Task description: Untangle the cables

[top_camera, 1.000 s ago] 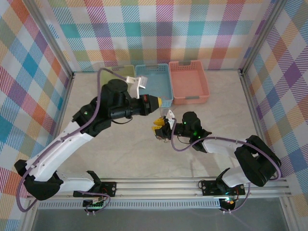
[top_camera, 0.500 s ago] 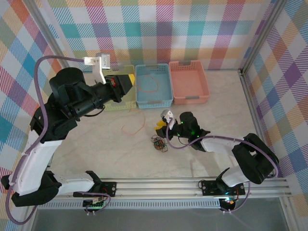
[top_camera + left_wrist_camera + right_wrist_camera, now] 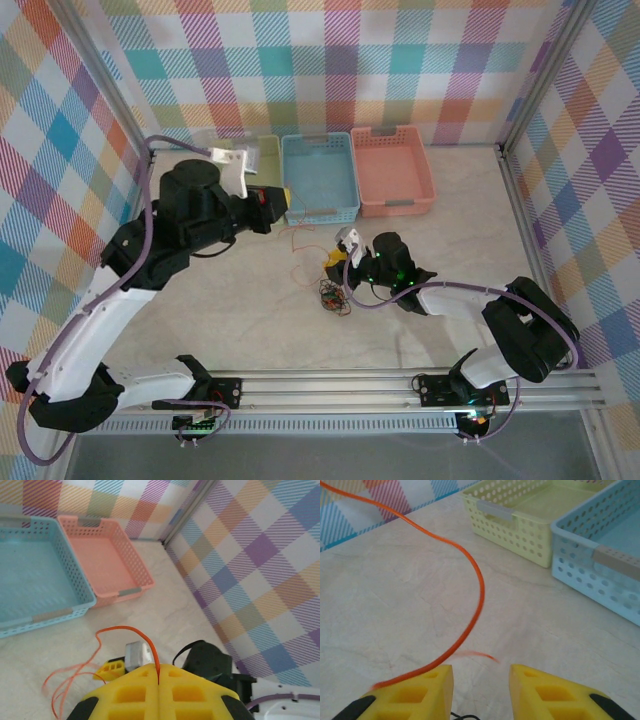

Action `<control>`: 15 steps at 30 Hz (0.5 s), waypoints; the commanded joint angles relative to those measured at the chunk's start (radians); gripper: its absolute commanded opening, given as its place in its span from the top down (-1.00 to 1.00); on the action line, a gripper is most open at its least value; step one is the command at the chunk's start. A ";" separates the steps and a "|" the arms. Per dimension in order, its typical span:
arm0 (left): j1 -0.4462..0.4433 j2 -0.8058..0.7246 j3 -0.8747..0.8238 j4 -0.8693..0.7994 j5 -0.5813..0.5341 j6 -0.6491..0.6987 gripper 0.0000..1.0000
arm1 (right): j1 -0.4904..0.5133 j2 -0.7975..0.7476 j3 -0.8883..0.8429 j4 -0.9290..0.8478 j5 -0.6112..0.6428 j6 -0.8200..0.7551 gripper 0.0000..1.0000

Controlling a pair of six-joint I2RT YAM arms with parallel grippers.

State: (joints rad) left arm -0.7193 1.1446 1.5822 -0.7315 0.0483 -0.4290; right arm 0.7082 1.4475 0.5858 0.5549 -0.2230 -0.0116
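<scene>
I will next carry the thin orange cable outward with my left gripper, over the blue basket [image 3: 320,175] [image 3: 37,570], and lower it to release it there, since that basket is open and empty.
The cables lie partly as a small dark clump [image 3: 333,297] on the table, just in front of my right gripper [image 3: 338,258]. One orange cable [image 3: 296,240] hangs free of it, and my left gripper [image 3: 282,200] is shut on its end. The left wrist view shows this orange cable [image 3: 131,629] pinched between the closed yellow jaws of the left gripper [image 3: 159,669], looping down to the table. In the right wrist view the right gripper [image 3: 481,675] stands open, holding nothing, while the orange cable [image 3: 475,580] passes over its left fingertip [image 3: 437,677].
Three baskets stand in a row at the back: yellow-green [image 3: 262,150], blue [image 3: 322,212] and pink [image 3: 397,207]. Checked walls close in both sides and the back. A metal rail [image 3: 330,385] runs along the near edge.
The left arm pulled away from the right gripper, up and to the back left, drawing the orange cable out, then came partway back. The clump now lies on the table.
</scene>
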 commanded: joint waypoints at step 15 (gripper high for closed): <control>0.116 0.181 0.181 0.042 -0.130 0.035 1.00 | -0.053 -0.026 0.015 -0.078 0.350 0.117 0.23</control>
State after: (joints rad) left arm -0.6350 1.3025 1.6901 -0.7048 -0.0402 -0.4217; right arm 0.6590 1.4445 0.5858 0.4900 0.0891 0.0746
